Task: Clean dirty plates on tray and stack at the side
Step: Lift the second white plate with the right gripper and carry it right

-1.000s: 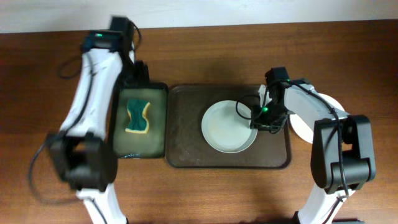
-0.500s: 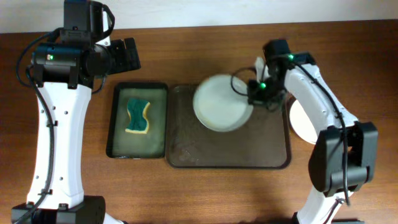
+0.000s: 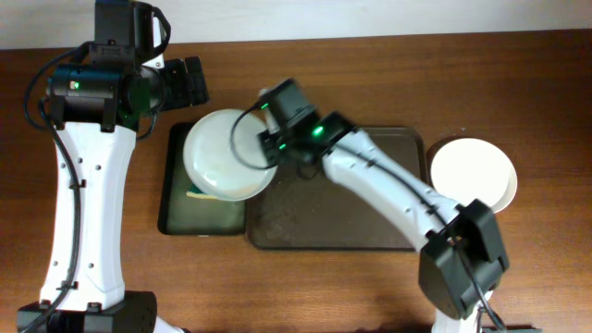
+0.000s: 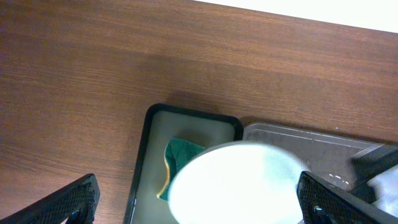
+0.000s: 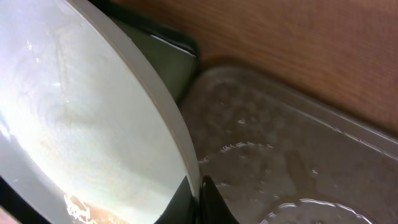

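My right gripper carries its plate across next, lowers it onto the other white plate (image 3: 473,176), already set aside to its right in the overhead view, and releases.
A white plate (image 3: 227,155) hangs tilted over the narrow black tray (image 3: 176,217), with my right gripper (image 3: 274,148) shut on its right rim. In the right wrist view the black fingers (image 5: 200,200) pinch the plate's edge (image 5: 81,124). The dark brown tray (image 3: 370,222) lies wet and bare. Another white plate (image 3: 474,174) sits on the table to its right. My left gripper (image 3: 190,81) hangs high above the black tray's far end, open and holding nothing. In the left wrist view the plate (image 4: 239,186) shows far below, between the wide-apart fingers (image 4: 68,202).
A green and yellow sponge (image 4: 179,157) lies in the black tray (image 4: 144,149), mostly hidden under the held plate; only a yellow edge (image 3: 196,194) shows from overhead. Bare wooden table (image 3: 518,268) surrounds both trays.
My right arm has lifted the plate off the brown tray and carried it left, over the black tray. The left arm rose from the black tray and then held still.
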